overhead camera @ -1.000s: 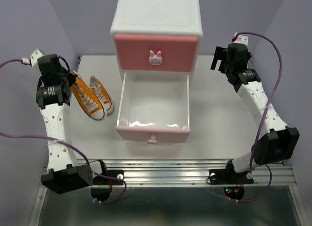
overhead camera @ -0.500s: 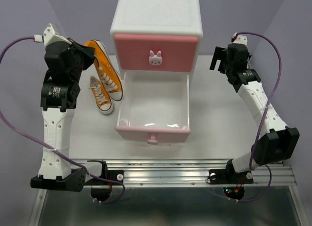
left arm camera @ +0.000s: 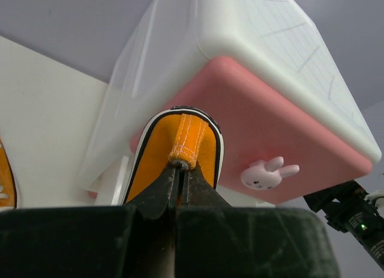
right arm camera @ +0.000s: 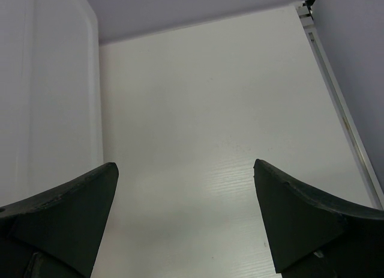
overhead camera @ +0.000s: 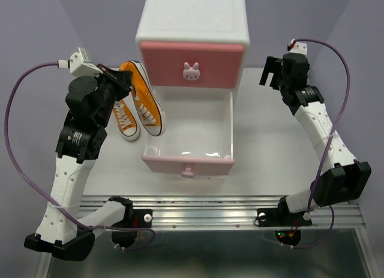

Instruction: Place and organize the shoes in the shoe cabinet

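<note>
The drawer's empty bottom is below the robot's left gripper and to its right in the top view, so the left gripper should carry the sneaker across and down, then let it go.
My left gripper (overhead camera: 125, 80) is shut on the heel of an orange sneaker (overhead camera: 144, 98) and holds it in the air, toe down, beside the left edge of the open lower drawer (overhead camera: 189, 134) of the shoe cabinet (overhead camera: 192, 26). In the left wrist view the gripper (left arm camera: 180, 181) pinches the heel tab of the orange sneaker (left arm camera: 180, 152). The second orange sneaker (overhead camera: 125, 119) lies on the table left of the drawer. The drawer is empty. My right gripper (overhead camera: 271, 71) is open and empty to the right of the cabinet; its wrist view shows it (right arm camera: 186, 170) above bare table. The black pair is out of view.
The upper darker pink drawer (overhead camera: 192, 65) with its bunny knob (overhead camera: 191, 72) is closed. Purple walls stand behind and beside the table. A metal rail (overhead camera: 210, 209) runs along the near table edge. The cabinet's side wall (right arm camera: 42, 80) is left of my right gripper.
My left gripper closed on one orange sneaker, lifted it off the table and carried it right toward the open drawer. The other orange sneaker stayed on the table. The right arm barely moved.
</note>
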Available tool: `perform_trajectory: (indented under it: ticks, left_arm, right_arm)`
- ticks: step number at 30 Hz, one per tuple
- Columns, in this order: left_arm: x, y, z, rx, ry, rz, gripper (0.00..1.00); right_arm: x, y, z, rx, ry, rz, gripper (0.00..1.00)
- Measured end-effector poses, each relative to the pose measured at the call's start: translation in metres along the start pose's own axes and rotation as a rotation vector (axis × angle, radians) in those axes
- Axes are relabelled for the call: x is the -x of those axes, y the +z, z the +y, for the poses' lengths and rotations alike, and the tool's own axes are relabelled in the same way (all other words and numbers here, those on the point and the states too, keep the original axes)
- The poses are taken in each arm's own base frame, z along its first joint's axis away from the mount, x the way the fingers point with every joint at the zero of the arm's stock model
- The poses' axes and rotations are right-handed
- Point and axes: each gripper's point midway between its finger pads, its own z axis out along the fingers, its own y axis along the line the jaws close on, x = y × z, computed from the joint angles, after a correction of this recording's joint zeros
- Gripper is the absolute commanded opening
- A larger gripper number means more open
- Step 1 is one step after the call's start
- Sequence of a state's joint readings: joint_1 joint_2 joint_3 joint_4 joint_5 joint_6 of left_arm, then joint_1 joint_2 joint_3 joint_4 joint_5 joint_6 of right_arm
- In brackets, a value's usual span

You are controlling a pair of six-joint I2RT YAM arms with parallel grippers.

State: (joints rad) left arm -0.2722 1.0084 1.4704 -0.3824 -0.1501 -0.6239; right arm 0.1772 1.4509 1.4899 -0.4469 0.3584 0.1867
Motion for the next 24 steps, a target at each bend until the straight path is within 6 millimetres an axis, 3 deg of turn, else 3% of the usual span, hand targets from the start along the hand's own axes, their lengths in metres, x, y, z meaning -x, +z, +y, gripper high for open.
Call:
perform_trajectory:
  ticks: [4, 16, 24]
  left_arm:
    - [-0.009, -0.003, -0.017, -0.061, 0.004, 0.016, 0.00]
    - [-0.068, -0.001, -0.035, -0.136, 0.094, 0.155, 0.00]
    - [-0.119, -0.001, -0.030, -0.137, 0.169, 0.271, 0.00]
  right_arm:
    - [0.002, -0.002, 0.000, 0.001, 0.002, -0.005, 1.00]
    - [0.001, -0.002, 0.000, 0.000, 0.000, -0.002, 1.00]
    - [-0.008, 0.000, -0.002, -0.003, -0.013, 0.016, 1.00]
